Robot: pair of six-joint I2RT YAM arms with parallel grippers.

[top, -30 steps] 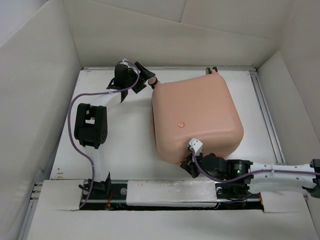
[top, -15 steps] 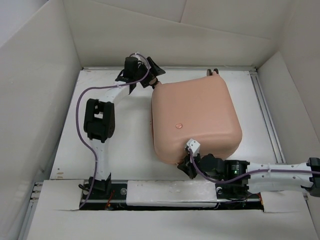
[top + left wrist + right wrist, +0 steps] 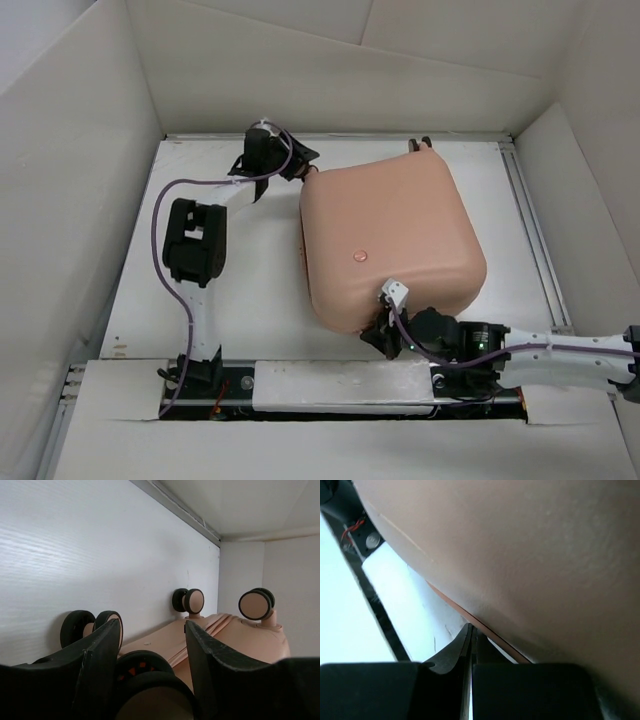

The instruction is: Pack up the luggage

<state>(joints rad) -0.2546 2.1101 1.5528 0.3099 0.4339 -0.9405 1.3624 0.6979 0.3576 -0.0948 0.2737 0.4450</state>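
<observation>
I will pull the held wheel to the left in the top view and back with my left gripper, then let it go, because the tabletop is bare on that side.
The luggage [image 3: 395,240] is a salmon-pink hard-shell case lying shut on the white table. My left gripper [image 3: 298,166] is at its far-left corner. In the left wrist view the left gripper [image 3: 152,626] has a black-and-pink wheel [image 3: 150,687] between its jaws, touching both black fingers [image 3: 100,665]. Three more wheels [image 3: 256,604] stand out from the case end. My right gripper [image 3: 381,337] is shut at the case's near edge. In the right wrist view the right gripper [image 3: 472,630] has its tips against the seam under the pink shell [image 3: 535,555], nothing between them.
Tall cardboard walls [image 3: 70,200] close in the table on the left, the back and the right. A metal rail [image 3: 535,250] runs along the right side. A white block [image 3: 340,385] lies on the base rail between the arm mounts.
My left gripper swung right onto the case's far-left wheel and its jaws narrowed around it. The case turned slightly. My right gripper stayed at the near edge, still shut.
</observation>
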